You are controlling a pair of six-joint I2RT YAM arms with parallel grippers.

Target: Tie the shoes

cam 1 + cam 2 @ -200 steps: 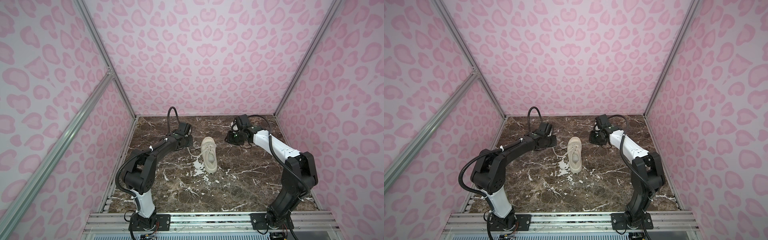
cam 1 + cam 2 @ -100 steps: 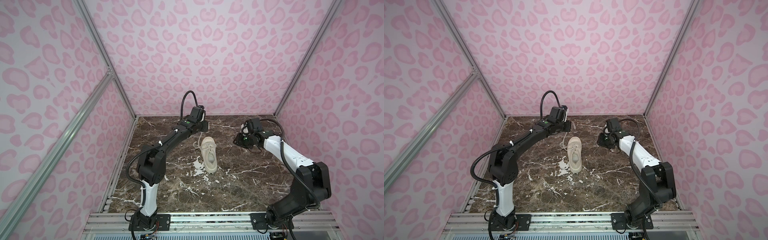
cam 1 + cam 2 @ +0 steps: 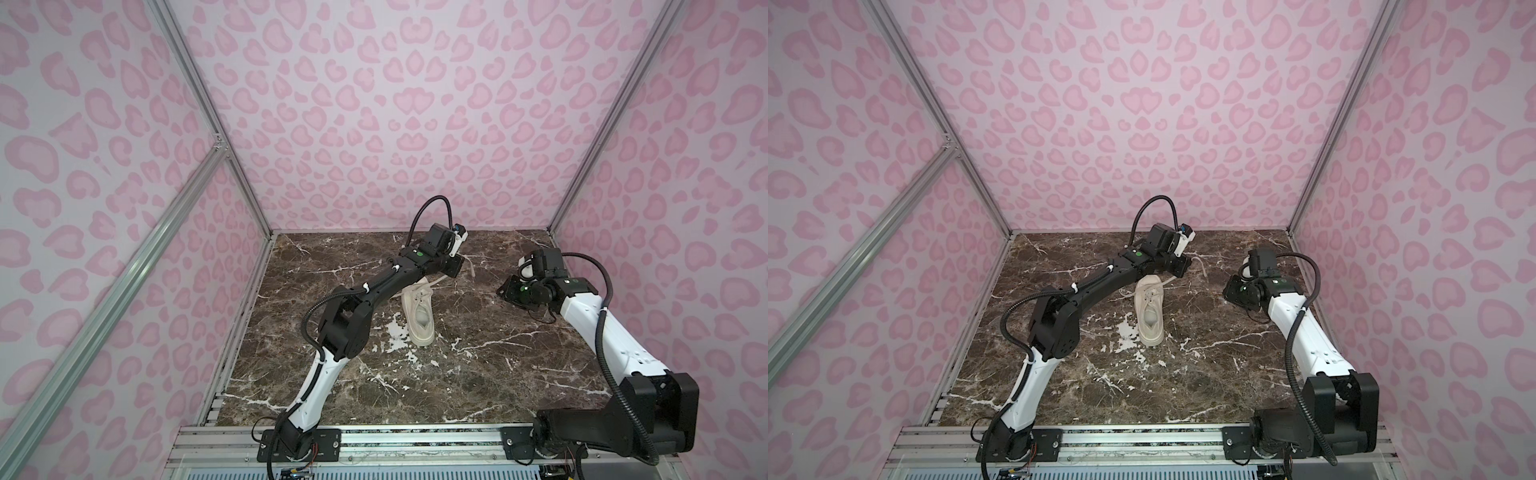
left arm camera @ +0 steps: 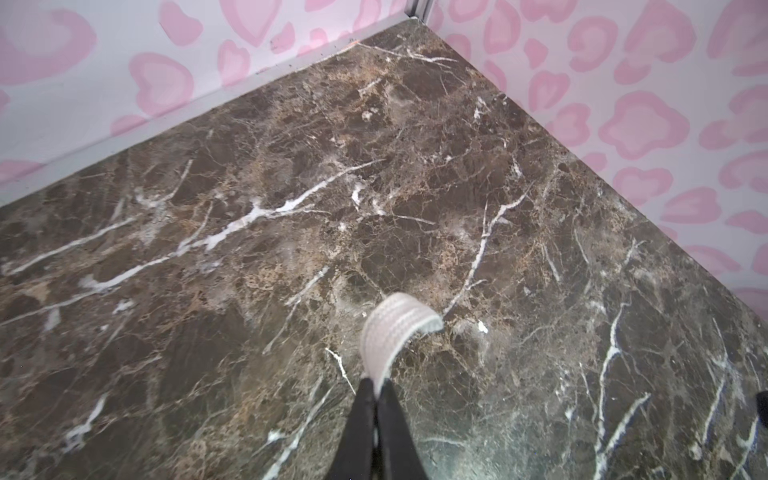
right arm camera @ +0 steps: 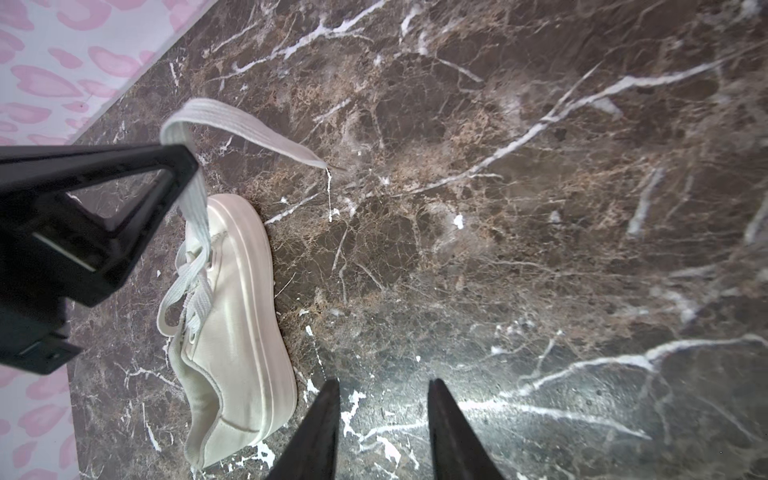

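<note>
My left gripper should next go down and back to the bare marble beside the shoe and let go of the lace (image 4: pixel 395 324).
The cream shoe (image 3: pixel 420 320) (image 3: pixel 1149 316) lies mid-table, its toe end under my left forearm in both top views. My left gripper (image 3: pixel 454 266) (image 3: pixel 1179 268) hovers to the right of the shoe's toe, shut on a flat cream lace (image 4: pixel 395 324) that loops out past the closed fingertips (image 4: pixel 365 388). In the right wrist view the same lace (image 5: pixel 232 124) rises from the shoe (image 5: pixel 237 316) to the left gripper (image 5: pixel 183 160), its free end drooping to the marble. My right gripper (image 3: pixel 505 291) (image 5: pixel 382 386) stands open and empty, to the right of the shoe and apart from it.
The brown marble table (image 3: pixel 478 374) is closed in by pink-patterned walls (image 3: pixel 395 124) on three sides. The left gripper is well clear of the back wall. A metal rail (image 3: pixel 395 440) with both arm bases runs along the front edge.
My left gripper has swung from the shoe's left side up and across to the right of its toe, drawing the lace along. The right gripper has backed away to the right.
</note>
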